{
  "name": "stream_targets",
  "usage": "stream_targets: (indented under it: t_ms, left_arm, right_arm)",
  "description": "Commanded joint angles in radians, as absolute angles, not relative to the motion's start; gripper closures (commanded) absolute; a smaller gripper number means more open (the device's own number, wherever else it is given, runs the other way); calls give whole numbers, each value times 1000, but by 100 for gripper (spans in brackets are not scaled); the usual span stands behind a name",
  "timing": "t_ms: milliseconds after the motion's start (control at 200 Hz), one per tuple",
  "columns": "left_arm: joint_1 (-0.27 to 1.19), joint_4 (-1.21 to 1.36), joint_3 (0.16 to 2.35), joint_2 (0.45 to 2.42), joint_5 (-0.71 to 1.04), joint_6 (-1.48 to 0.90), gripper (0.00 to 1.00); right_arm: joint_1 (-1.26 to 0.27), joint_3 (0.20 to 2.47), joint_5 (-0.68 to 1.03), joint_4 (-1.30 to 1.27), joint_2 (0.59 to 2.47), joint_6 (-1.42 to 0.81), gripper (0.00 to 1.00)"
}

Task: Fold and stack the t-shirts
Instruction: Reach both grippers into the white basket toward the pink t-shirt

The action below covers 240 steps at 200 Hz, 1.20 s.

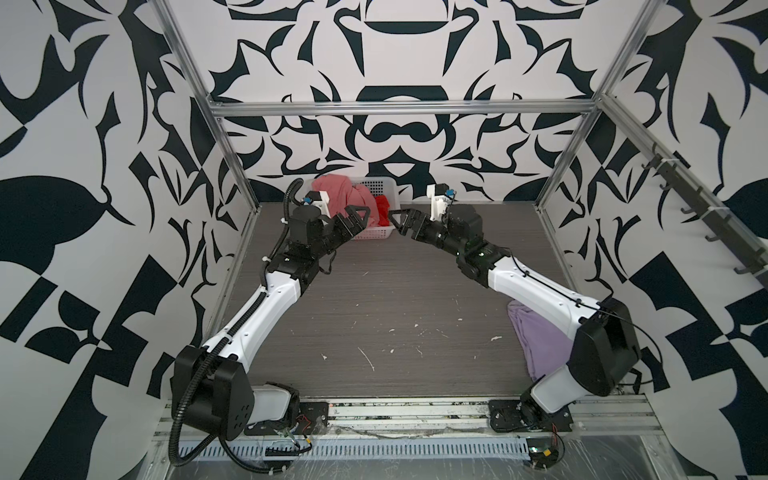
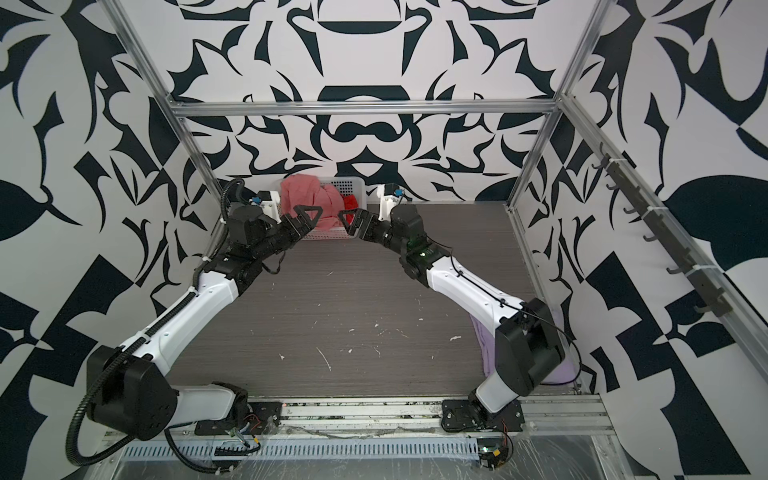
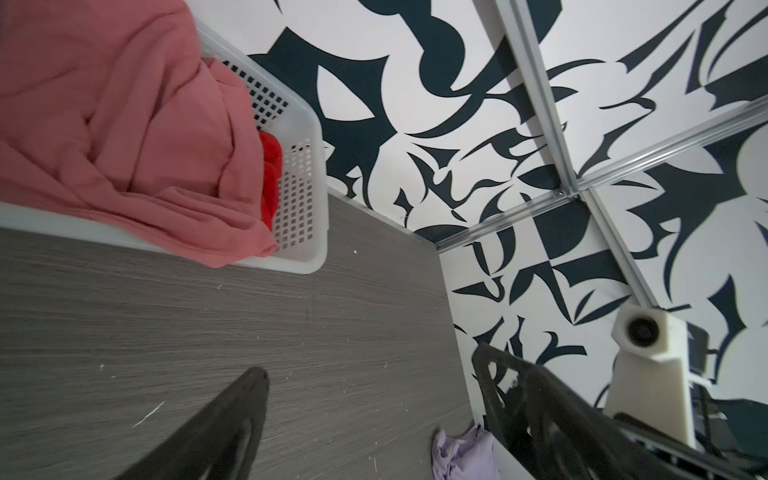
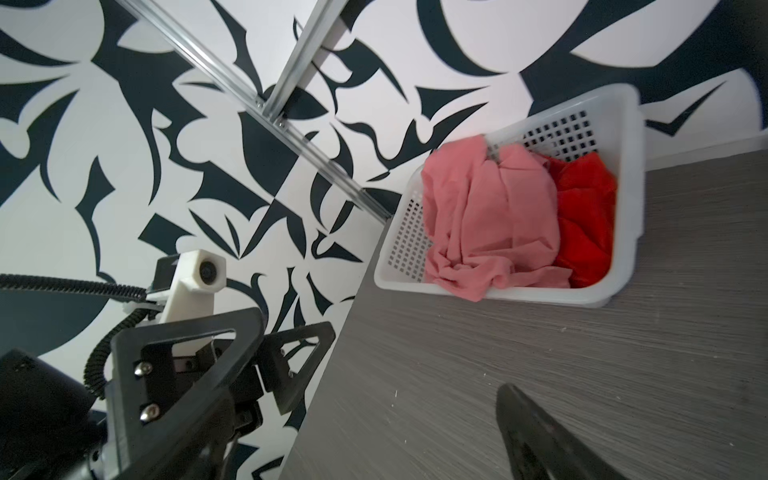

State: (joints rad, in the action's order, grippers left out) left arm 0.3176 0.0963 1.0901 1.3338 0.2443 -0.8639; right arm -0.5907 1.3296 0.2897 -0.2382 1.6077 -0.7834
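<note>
I will lower my right gripper outward next onto the salmon-pink t-shirt's fold [image 4: 480,287], which is below and outward of my gripper, because this part of the t-shirt hangs over the basket's near rim.
A salmon-pink t-shirt [image 1: 336,194] [image 2: 302,193] is heaped in the white lattice basket [image 1: 379,235] [image 2: 353,182] at the back of the table and spills over its rim [image 3: 124,124] [image 4: 486,224]. Beside it in the basket lies a bright red t-shirt [image 1: 383,205] [image 2: 351,203] [image 3: 271,174] [image 4: 586,224]. A pale lavender t-shirt [image 1: 540,336] [image 2: 484,345] [image 3: 461,453] lies at the near right, partly under the right arm. My left gripper [image 1: 358,217] [image 2: 308,216] [image 3: 370,374] and right gripper [image 1: 400,222] [image 2: 348,223] [image 4: 382,395] face each other just in front of the basket, both open and holding nothing.
The grey wood-grain table [image 1: 382,316] carries white specks. Aluminium frame posts [image 1: 232,166] stand at the back corners. A rail of dark hooks [image 1: 706,216] runs along the right wall. Patterned walls close in on three sides.
</note>
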Motion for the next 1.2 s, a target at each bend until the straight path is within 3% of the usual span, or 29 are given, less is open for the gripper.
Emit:
stream_targets:
  t_ms: [0, 290, 600, 735, 950, 1195]
  left_arm:
    - [306, 133, 1134, 1332, 284, -853, 1]
    - [262, -208, 1262, 1409, 159, -672, 1]
    - [184, -303, 1249, 1471, 86, -579, 1]
    - [140, -293, 1214, 1473, 92, -606, 1]
    - [125, -313, 1206, 1462, 78, -591, 1]
    - [123, -315, 1194, 1445, 68, -592, 1]
  right_arm:
    - [-588, 1560, 325, -71, 1675, -741, 0]
    - [-590, 1813, 75, 163, 1926, -564, 0]
    - [-611, 2161, 50, 288, 2257, -454, 1]
    - [-644, 2304, 44, 374, 2368, -391, 9]
    - [-684, 2312, -20, 320, 2423, -316, 17]
    - [-691, 2354, -26, 321, 2484, -342, 43]
